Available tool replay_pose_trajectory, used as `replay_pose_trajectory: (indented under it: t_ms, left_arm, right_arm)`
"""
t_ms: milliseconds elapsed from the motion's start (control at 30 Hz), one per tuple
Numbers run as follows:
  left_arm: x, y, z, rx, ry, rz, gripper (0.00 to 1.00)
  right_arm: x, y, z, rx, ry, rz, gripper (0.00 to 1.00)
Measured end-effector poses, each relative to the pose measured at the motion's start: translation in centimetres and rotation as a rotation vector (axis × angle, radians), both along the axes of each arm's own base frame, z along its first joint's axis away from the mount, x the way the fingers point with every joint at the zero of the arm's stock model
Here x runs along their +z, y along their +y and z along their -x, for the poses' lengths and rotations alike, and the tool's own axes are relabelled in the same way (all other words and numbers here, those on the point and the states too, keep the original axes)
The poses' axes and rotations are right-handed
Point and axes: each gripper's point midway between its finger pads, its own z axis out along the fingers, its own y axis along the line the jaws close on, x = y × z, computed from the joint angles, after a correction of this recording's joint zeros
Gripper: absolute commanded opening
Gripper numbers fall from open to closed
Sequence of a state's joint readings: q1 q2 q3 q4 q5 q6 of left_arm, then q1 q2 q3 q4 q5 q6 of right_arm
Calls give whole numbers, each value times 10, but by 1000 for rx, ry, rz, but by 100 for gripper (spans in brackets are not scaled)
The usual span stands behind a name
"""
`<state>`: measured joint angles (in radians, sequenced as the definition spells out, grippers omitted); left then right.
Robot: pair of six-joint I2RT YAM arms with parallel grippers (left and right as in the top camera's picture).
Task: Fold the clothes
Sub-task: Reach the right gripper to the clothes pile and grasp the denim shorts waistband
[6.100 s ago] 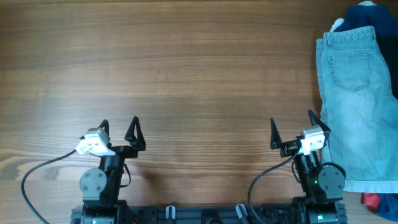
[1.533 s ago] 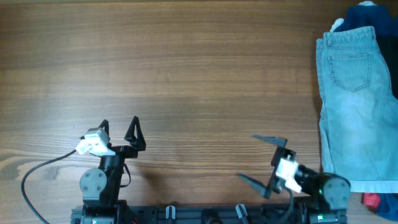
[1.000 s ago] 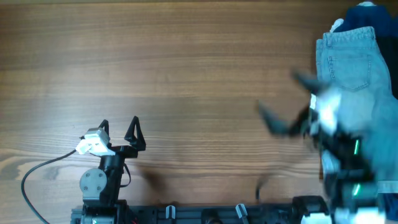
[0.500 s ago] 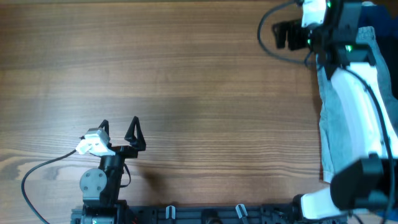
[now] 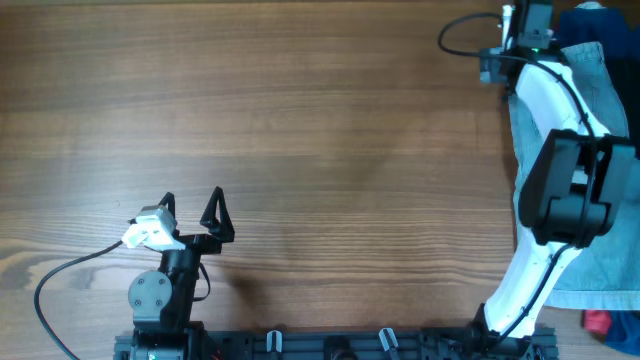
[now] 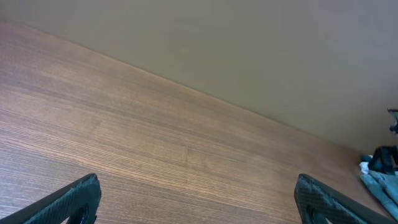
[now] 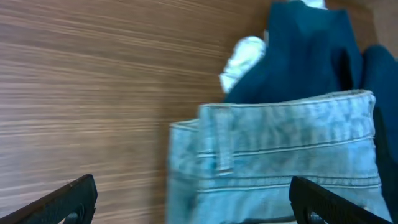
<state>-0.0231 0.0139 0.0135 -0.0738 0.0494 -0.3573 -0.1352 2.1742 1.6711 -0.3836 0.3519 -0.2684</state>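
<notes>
My right gripper moves down onto the shorts' waistband corner with the belt loop above the wood next and closes there, as the wide-open fingers are still well above it.
The light-blue denim shorts (image 5: pixel 612 105) lie along the table's right edge, waistband at the far end, largely covered by my right arm. In the right wrist view the waistband corner with a belt loop (image 7: pixel 280 149) lies under the jaws. My right gripper (image 5: pixel 512 62) is stretched out to the far right, above that left waistband corner. It is open wide and empty in the right wrist view (image 7: pixel 193 183). My left gripper (image 5: pixel 193 203) is open and empty near the front left, over bare wood in the left wrist view (image 6: pixel 198 183).
A dark navy garment (image 5: pixel 597 22) with a white patch (image 7: pixel 242 53) lies just beyond the waistband. A small red cloth (image 5: pixel 597 322) sits at the front right corner. The shorts' edge shows far right in the left wrist view (image 6: pixel 380 182).
My right arm has swung from its rest near the front edge out to the far right, ending over the shorts' waistband corner. The left arm has not moved.
</notes>
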Motion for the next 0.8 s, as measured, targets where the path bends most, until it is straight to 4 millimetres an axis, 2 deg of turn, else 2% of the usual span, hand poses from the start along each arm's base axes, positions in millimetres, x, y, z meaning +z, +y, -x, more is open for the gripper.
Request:
replay_pose_trajectory:
  t_ms: [100, 200, 367, 467, 800]
  left_arm:
    - [0, 0, 0, 0, 0, 0, 100]
    - [0, 0, 0, 0, 0, 0, 100]
    - [0, 0, 0, 0, 0, 0, 100]
    - [0, 0, 0, 0, 0, 0, 100]
    - [0, 0, 0, 0, 0, 0, 100]
  right_arm:
    - [1, -21, 2, -33, -11, 6, 100]
    - [-3, -29, 3, -45, -8, 4, 100]
    - [-41, -25, 6, -38, 58, -7, 100]
    - [-56, -25, 8, -37, 86, -10, 100]
    - [-58, -28, 8, -50, 90, 11, 100]
